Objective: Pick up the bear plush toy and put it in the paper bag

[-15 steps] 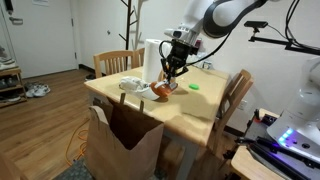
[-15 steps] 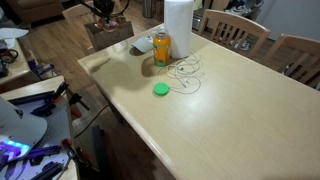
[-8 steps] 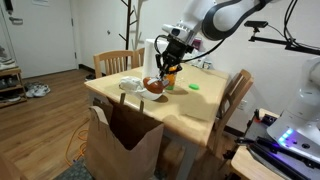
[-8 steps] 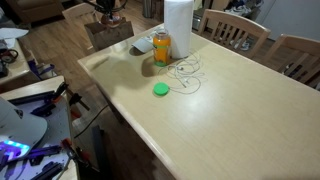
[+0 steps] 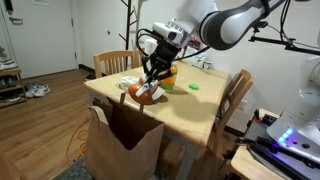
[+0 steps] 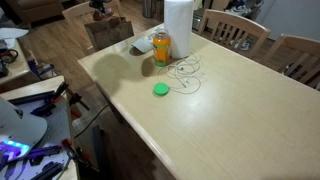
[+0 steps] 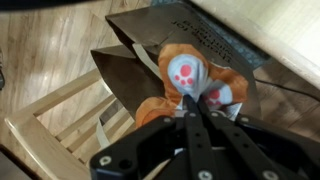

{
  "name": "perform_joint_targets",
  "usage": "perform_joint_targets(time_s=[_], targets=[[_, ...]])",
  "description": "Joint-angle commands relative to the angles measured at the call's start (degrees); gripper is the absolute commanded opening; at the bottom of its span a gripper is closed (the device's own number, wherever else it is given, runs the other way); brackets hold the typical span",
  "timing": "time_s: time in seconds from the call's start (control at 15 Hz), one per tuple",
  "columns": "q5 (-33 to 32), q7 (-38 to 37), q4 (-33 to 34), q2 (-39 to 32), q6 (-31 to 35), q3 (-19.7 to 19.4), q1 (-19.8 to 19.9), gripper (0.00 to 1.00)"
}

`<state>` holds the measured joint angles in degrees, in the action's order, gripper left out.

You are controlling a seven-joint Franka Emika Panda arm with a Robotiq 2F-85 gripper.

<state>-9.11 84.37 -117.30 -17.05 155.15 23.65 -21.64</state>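
Next, my gripper lowers past the table's edge into the paper bag's opening before it opens, since the bear plush toy (image 5: pixel 149 93) still dangles above the paper bag's rim.
My gripper (image 5: pixel 151 84) is shut on the bear plush toy (image 5: pixel 149 93), an orange-brown soft toy with whitish and reddish patches. It hangs above the table's near edge, over the mouth of the brown paper bag (image 5: pixel 122 147) that stands on the floor against the table. In the wrist view the bear plush toy (image 7: pixel 185 82) dangles below my closed fingers (image 7: pixel 192 108), with the open paper bag (image 7: pixel 130 78) right under it. In an exterior view the gripper and the toy are at the top edge of the frame.
An orange bottle (image 6: pixel 162 46), a white paper towel roll (image 6: pixel 178 20) and a small green item (image 6: pixel 160 90) sit on the wooden table (image 6: pixel 230 100). A white cap (image 5: pixel 131 84) lies near the bag side. Wooden chairs (image 5: pixel 118 62) surround the table.
My gripper has carried the bear plush toy from over the table top towards the table's edge, and it now hangs above the paper bag's opening.
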Motion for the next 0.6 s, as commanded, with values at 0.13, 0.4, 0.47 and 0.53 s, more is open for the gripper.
perform_joint_targets(time_s=[0.13,0.4,0.47,0.53], targets=[[-12.02,4.23,7.41,-8.65,-1.61,-0.01,-4.35,0.01],[-19.12,7.57,12.20,-13.07,-3.18,-0.41,-7.94,0.01],[-20.05,9.18,13.09,-13.78,-3.62,-0.19,-8.45,0.01],[-20.43,11.49,13.88,-14.60,-4.02,0.23,-8.67,0.01]])
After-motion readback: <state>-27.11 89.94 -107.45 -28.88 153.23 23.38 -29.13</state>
